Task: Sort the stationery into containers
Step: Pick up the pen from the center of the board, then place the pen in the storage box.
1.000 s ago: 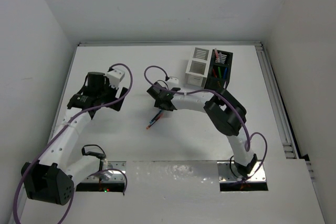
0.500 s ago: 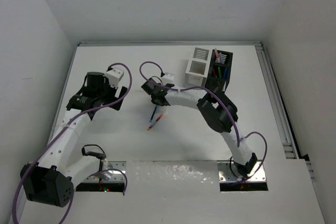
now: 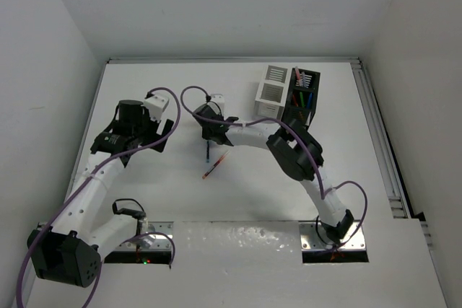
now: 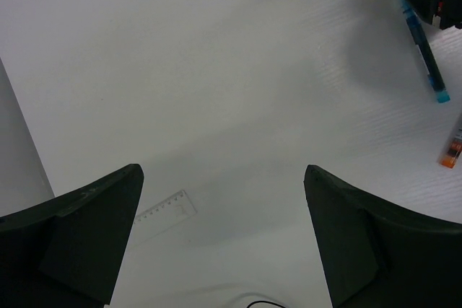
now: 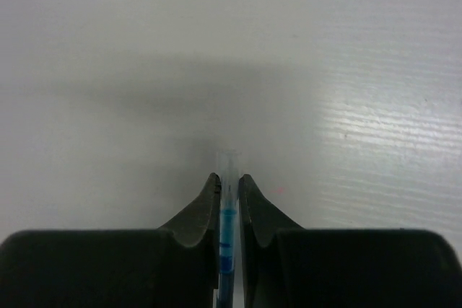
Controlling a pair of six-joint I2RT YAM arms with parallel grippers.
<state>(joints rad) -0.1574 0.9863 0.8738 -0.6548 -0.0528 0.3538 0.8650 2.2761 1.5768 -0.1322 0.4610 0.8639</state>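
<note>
Next, my right gripper should rise, swing right in the top view over the black container (image 3: 303, 99), which already holds pens, then lower and release the blue pen (image 3: 208, 151).
My right gripper (image 3: 208, 126) is shut on a blue pen (image 3: 208, 151), which hangs down from it above the table; in the right wrist view the jaws (image 5: 229, 178) pinch the pen (image 5: 228, 214) near its clear end. A red-orange pen (image 3: 215, 166) lies on the table just below it. The white container (image 3: 273, 91) and the black container (image 3: 303, 99), which holds several pens, stand side by side at the back right. My left gripper (image 3: 141, 138) is open and empty (image 4: 220, 171) over bare table at the left.
A clear plastic ruler (image 4: 166, 210) lies flat under the left gripper. The left wrist view also shows the blue pen (image 4: 426, 55) and the orange pen's tip (image 4: 451, 151) at its right edge. Side walls border the table.
My right gripper has moved left and toward the back with the blue pen, which has swung from slanting beside the red pen to hanging straight. The left arm has barely shifted.
</note>
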